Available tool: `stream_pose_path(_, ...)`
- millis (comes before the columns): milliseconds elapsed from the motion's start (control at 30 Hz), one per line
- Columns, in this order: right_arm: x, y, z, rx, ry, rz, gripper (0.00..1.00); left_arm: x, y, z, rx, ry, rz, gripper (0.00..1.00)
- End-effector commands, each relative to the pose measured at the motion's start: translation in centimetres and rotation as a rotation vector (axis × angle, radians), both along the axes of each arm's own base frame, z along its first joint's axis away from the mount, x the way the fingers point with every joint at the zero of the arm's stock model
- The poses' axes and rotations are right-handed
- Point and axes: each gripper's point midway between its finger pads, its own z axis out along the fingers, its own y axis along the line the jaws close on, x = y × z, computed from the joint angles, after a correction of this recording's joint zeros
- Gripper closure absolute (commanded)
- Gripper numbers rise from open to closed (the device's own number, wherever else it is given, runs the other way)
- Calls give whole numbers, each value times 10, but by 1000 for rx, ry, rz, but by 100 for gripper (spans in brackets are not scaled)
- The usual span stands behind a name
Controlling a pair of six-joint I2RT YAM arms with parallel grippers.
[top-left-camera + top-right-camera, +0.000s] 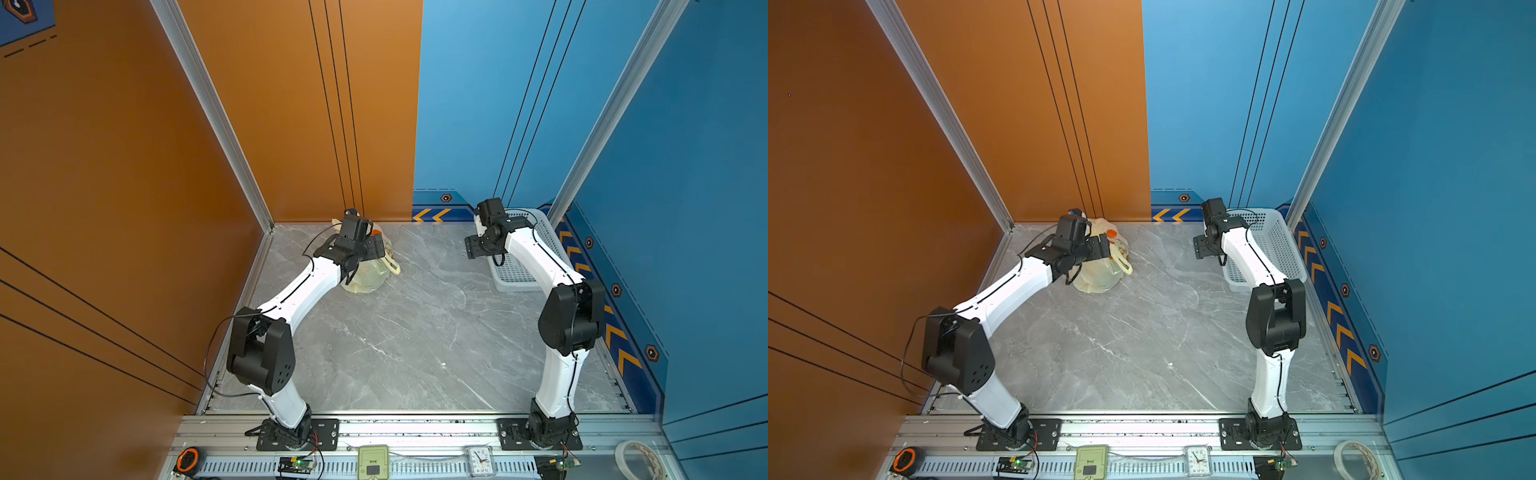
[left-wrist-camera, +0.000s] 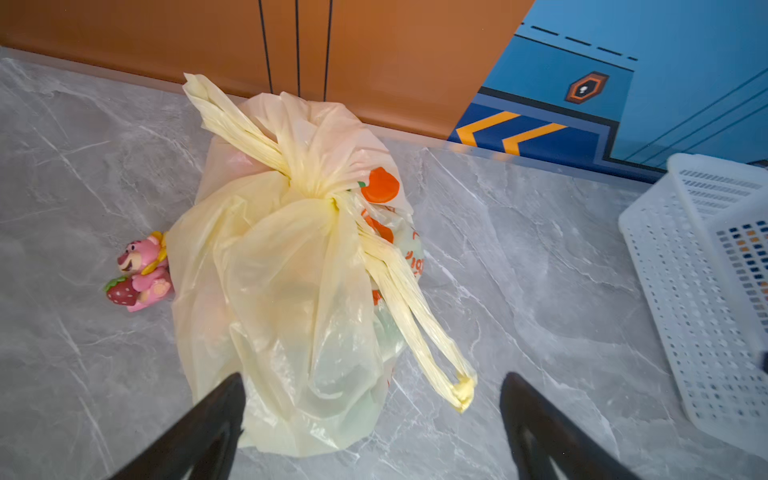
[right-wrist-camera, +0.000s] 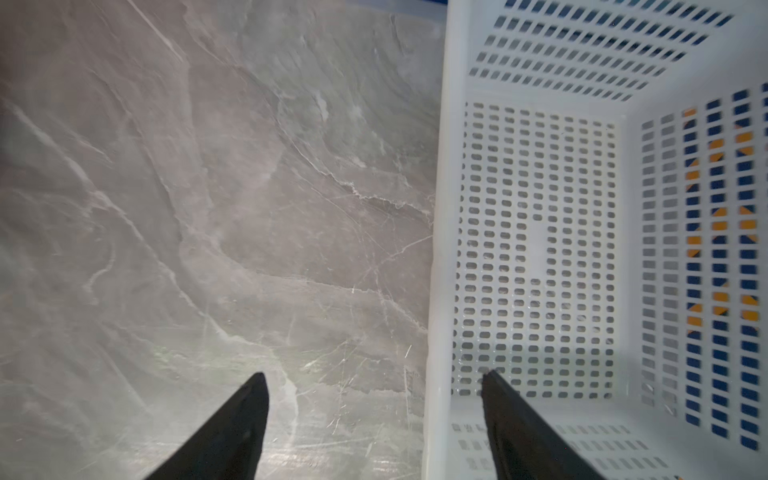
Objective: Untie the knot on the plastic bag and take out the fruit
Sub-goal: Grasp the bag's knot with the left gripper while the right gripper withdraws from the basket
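My left gripper is open and will next move down onto the gathered plastic at the knot (image 2: 331, 200) below it. The tie there still holds the bag (image 2: 286, 282) shut.
The plastic bag (image 2: 286, 282), pale yellow with orange prints, lies on the marble table near the back wall and shows in both top views (image 1: 368, 279) (image 1: 1100, 276). Its knot (image 2: 318, 187) is tied, and two handle strips stick out from it, one loop ending near my fingers (image 2: 463, 392). The fruit is hidden inside; orange and greenish tints show through the plastic. My left gripper (image 2: 372, 374) hovers open over the bag (image 1: 376, 246), holding nothing. My right gripper (image 3: 372, 373) is open and empty, straddling the basket's rim (image 1: 471, 248).
A white perforated basket (image 3: 440, 208) stands at the back right (image 1: 519, 276) (image 1: 1277, 239) (image 2: 681, 266). A tiny pink figurine (image 2: 141, 270) lies against the bag's far-left side. Orange and blue walls close the table in at back and sides.
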Motion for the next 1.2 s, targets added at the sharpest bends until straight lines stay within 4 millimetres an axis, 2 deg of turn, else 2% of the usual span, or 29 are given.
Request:
stream_pose_path(0, -20, 9, 15, 80, 12, -21, 17, 13, 22, -29, 93, 107, 55, 10)
stream_pose_path(100, -35, 21, 13, 91, 31, -3, 16, 32, 28, -39, 92, 145, 83, 20)
stream_pose_path(200, -46, 28, 13, 89, 37, 12, 16, 48, 29, -52, 82, 184, 85, 24)
stream_pose_path(400, -60, 19, 10, 73, 51, 6, 16, 65, 24, -86, 59, 288, 49, 29)
stream_pose_path(467, -62, 15, 11, 77, 52, 0, 16, 64, 19, -94, 48, 304, 29, 39)
stream_pose_path(567, -64, 9, 12, 84, 52, -9, 16, 61, 5, -102, 25, 327, -21, 61)
stream_pose_path(667, -64, 7, 12, 94, 54, -13, 17, 55, -16, -104, 5, 339, -104, 79)
stream_pose_path(733, -63, 6, 13, 102, 52, -13, 18, 47, -33, -102, 8, 342, -165, 90)
stream_pose_path(833, -63, 8, 15, 115, 52, -7, 18, 31, -59, -100, 28, 343, -260, 100)
stream_pose_path(967, -65, 11, 16, 130, 57, 4, 19, -2, -104, -96, 19, 353, -431, 100)
stream_pose_path(1033, -68, 13, 17, 143, 63, 9, 19, -26, -126, -94, 30, 352, -514, 100)
stream_pose_path(1167, -76, 18, 18, 159, 71, 20, 20, -76, -154, -90, 41, 369, -638, 100)
